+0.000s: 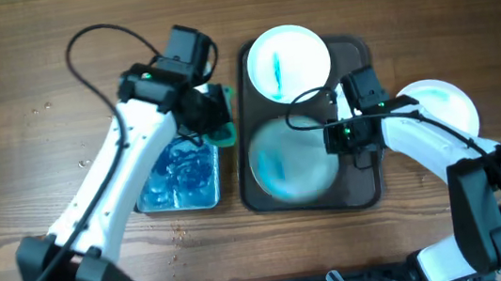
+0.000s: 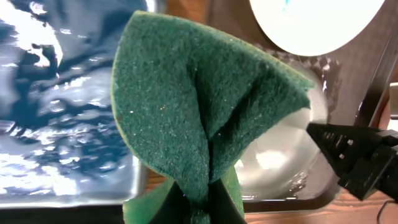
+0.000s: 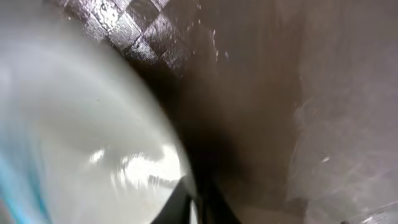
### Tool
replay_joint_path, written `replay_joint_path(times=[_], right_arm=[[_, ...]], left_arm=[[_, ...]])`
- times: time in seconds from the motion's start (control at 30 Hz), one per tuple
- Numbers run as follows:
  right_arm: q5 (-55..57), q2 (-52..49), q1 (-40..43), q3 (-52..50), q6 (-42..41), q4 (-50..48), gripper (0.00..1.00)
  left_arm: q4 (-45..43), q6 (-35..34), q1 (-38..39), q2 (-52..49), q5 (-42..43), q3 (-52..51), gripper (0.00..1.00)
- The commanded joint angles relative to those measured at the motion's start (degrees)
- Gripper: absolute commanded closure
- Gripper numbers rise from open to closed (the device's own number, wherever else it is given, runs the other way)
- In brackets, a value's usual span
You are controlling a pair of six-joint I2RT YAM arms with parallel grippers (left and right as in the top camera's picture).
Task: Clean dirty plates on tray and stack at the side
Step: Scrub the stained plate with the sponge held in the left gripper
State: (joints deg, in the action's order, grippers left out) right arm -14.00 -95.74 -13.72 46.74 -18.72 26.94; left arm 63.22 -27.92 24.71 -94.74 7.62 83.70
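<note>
The near plate has a blue smear on it. I need to lower the green sponge [image 2: 205, 112] next with my left gripper to wipe across that plate, and then let go of the sponge in the blue basin [image 2: 62, 124].
The dark tray [image 1: 365, 182] holds two white plates. The far plate [image 1: 289, 60] has a blue streak and lies flat. The near plate [image 1: 289, 163] has a blue smear and looks blurred. My right gripper [image 1: 337, 136] is shut on its right rim; in the right wrist view the rim [image 3: 124, 143] runs between the fingers [image 3: 198, 202] above the tray [image 3: 261, 93]. A third plate [image 1: 442, 103] lies on the table to the right of the tray, partly under my right arm. My left gripper [image 1: 213, 114] is shut on a folded green sponge [image 2: 205, 112] between the basin and the tray.
A blue basin [image 1: 179, 179] of blue water stands just left of the tray; it also shows in the left wrist view [image 2: 62, 124]. Water drops dot the wooden table [image 1: 61, 134] at the left. My right arm's cable loops over the tray's right side.
</note>
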Motion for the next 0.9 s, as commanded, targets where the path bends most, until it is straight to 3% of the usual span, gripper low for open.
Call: replay_joint_path(times=[0.0,0.3,0.6,0.8,0.87], right_arm=[[3.69,-2.29,0.09,-5.35,-6.80,-1.97,0.96],[3.67,-2.29,0.09,-5.40,-5.40,-1.81,0.96],[3.21,-2.29,0.09,-5.40,-5.40,-0.92,0.96],[2.32,-2.29,0.09,-5.40,-5.38,-0.79,0.96],[2.32,-2.29,0.09,-5.40,-5.38,-0.79,0.96]], left_arm=[[-2.84,-2.84,3.91,-4.68,3.52,0.61,0.96],[-10.56,-6.01,12.02,-15.96,3.43,0.61,0.96],[-16.31,-7.08,13.68,-27.12,2.38,0.61,0.96],[-9.66,-7.08,13.64,-27.56,-22.45,0.76,0.96],[-7.80,-7.04,13.64,-27.50,-27.23,0.83,0.96]])
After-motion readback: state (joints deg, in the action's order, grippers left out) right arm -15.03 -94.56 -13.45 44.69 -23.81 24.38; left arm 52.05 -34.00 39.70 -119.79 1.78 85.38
